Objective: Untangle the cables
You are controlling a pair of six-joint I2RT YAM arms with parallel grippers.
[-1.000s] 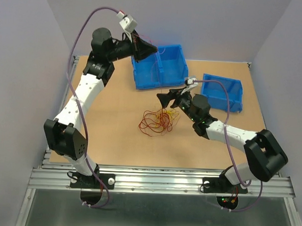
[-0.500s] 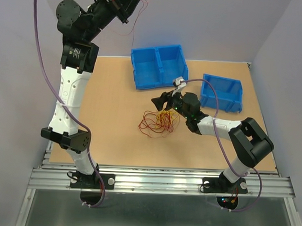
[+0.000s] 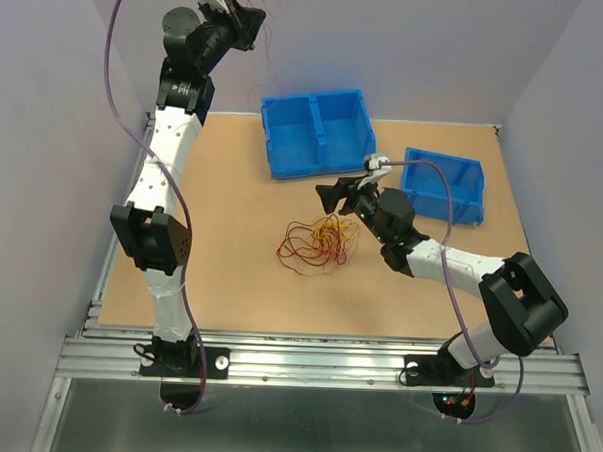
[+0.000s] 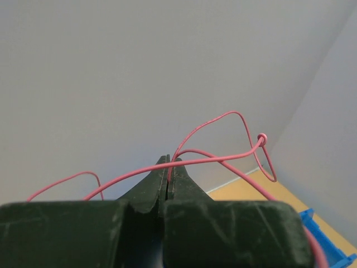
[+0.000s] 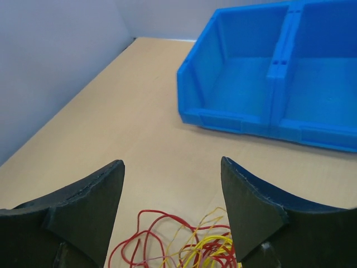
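Note:
I next need to swing my left gripper down over the bin's nearer section (image 3: 292,138), below and to its right in the top view, to release the free cable.
A tangle of thin red, orange and yellow cables (image 3: 316,245) lies on the tan table at mid-board. My right gripper (image 3: 329,196) hovers just beyond its far edge, open, with nothing between the jaws. In the right wrist view the gripper (image 5: 172,163) stands wide above the cables (image 5: 184,248), which lie low between the fingers. My left gripper (image 3: 252,20) is raised high against the back wall, shut on a single red cable (image 3: 265,46) that hangs free. In the left wrist view the gripper (image 4: 168,162) pinches that cable (image 4: 223,117) at its tips, and the cable loops in the air.
A blue two-compartment bin (image 3: 316,132) stands at the back centre, also seen as the blue bin (image 5: 268,84) ahead of the right gripper. A single blue bin (image 3: 444,182) sits at the back right. Grey walls close in the table on three sides.
The left arm has swung up from over the two-compartment bin to high on the back wall, carrying its red cable. The right gripper narrowed slightly and shifted a little by the tangle.

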